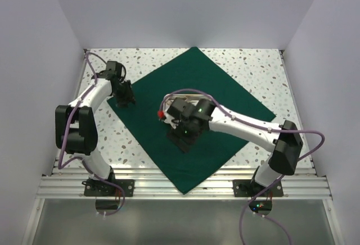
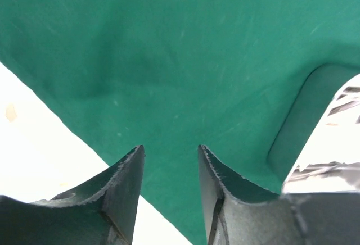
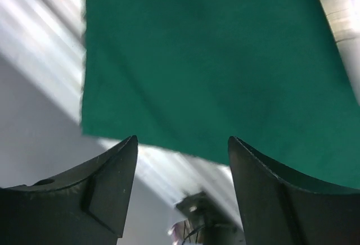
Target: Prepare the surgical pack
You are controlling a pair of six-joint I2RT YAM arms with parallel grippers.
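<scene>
The robot's open right gripper will move back toward the robot's base and down onto the drape's near corner (image 1: 184, 190) (image 3: 89, 128), because that corner lies out over the aluminium bar.
The surgical pack's dark green drape (image 1: 197, 87) lies spread flat as a diamond on the speckled table (image 1: 253, 65). My left gripper (image 1: 126, 95) hovers at the drape's left corner. Its jaws are open in the left wrist view, with the left gripper (image 2: 170, 149) holding nothing over the green drape (image 2: 180, 59). My right gripper (image 1: 183, 139) hangs over the lower middle of the drape. In the right wrist view the right gripper (image 3: 183, 139) is open and empty above the drape's near edge (image 3: 202, 76).
A shiny metal tray (image 2: 329, 166) shows at the right of the left wrist view, with its rounded outer wall, which reflects the drape (image 2: 304, 116). A small red part (image 1: 160, 112) sits by the right wrist. The aluminium rail (image 1: 185, 186) runs along the near edge.
</scene>
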